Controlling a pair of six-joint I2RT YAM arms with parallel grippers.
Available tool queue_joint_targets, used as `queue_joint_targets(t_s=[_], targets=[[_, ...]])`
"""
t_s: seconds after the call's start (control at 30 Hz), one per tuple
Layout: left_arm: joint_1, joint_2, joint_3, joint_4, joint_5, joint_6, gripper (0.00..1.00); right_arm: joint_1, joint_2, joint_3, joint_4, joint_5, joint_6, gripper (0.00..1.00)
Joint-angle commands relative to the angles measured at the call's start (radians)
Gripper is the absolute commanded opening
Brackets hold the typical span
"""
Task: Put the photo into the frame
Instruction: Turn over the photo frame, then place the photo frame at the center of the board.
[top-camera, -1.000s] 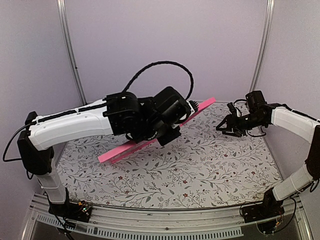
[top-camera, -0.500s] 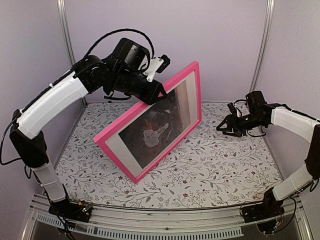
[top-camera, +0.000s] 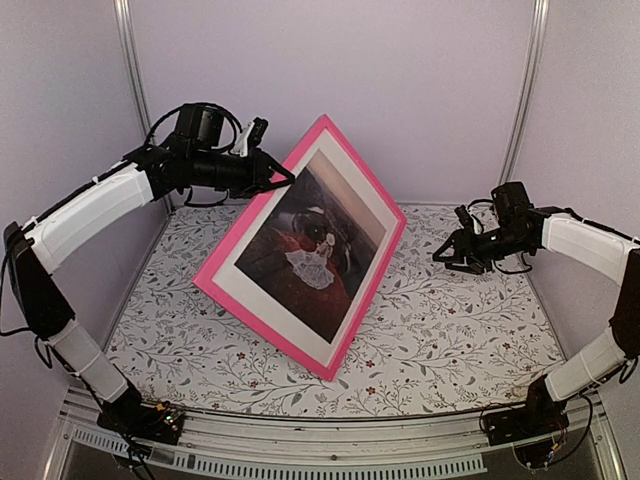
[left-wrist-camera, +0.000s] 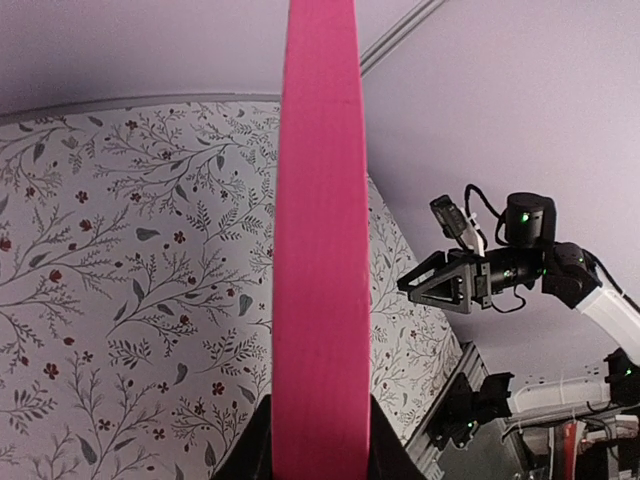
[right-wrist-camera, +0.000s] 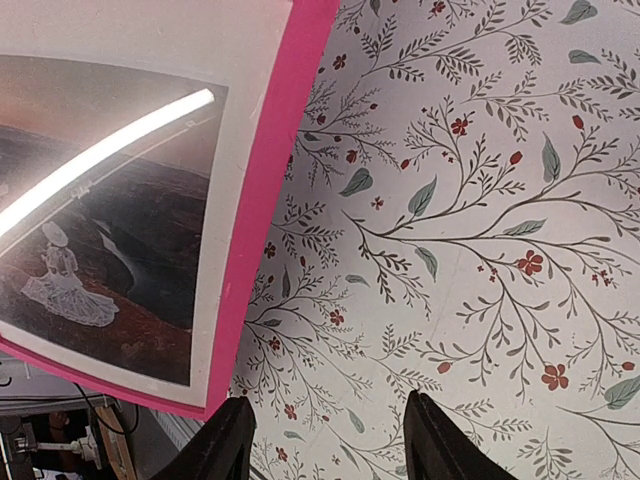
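Observation:
The tilted pink frame in my left gripper should come down toward the floral table (top-camera: 232, 335) (left-wrist-camera: 165, 310) next, so that it is flatter before I open.
The pink frame (top-camera: 232, 254) stands tilted, its lower edge on the floral table, its face toward the camera. Inside it sits the photo (top-camera: 315, 250), a dark reddish canyon scene with a small white figure, within a white mat. My left gripper (top-camera: 283, 175) is shut on the frame's upper left edge; in the left wrist view the pink edge (left-wrist-camera: 320, 250) runs up between the fingers (left-wrist-camera: 250, 455). My right gripper (top-camera: 447, 257) is open and empty, above the table right of the frame. The right wrist view shows the frame (right-wrist-camera: 270, 200) and photo (right-wrist-camera: 90, 250) at the left.
The floral table cover (top-camera: 450, 330) fills the workspace. Purple walls with metal posts (top-camera: 135, 90) close in the back and sides. A metal rail (top-camera: 330, 455) runs along the near edge.
My left arm has swung the frame up from nearly flat and edge-on to standing tilted with its face toward the camera, and has drawn back to the left. My right arm has not moved.

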Motion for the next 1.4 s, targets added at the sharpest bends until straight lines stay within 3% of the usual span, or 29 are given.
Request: queue_joint_targets(t_s=[0.0,0.27,0.8,1.07,1.27,1.37], targets=[[0.06,-0.073,-0.107,0.363,0.176,-0.212,0.0,-0.004,0.005,0.001,0.01,-0.012,-0.003,0.55],[0.118,-0.123,-0.397,0.651,0.172,-0.409,0.0,-0.004,0.02,-0.006,0.027,-0.023,0.003,0.55],[0.122,-0.173,-0.795,0.891,0.057,-0.535,0.0,-0.003,0.033,-0.082,0.14,-0.04,0.036,0.57],[0.123,-0.186,-0.89,0.9,0.053,-0.522,0.14,-0.003,0.048,-0.122,0.188,-0.061,0.053,0.57],[0.124,-0.197,-0.925,0.869,0.051,-0.487,0.34,0.0,0.056,-0.145,0.212,-0.068,0.06,0.57],[0.123,-0.194,-0.956,0.871,0.059,-0.482,0.55,0.001,0.061,-0.154,0.221,-0.072,0.06,0.57]])
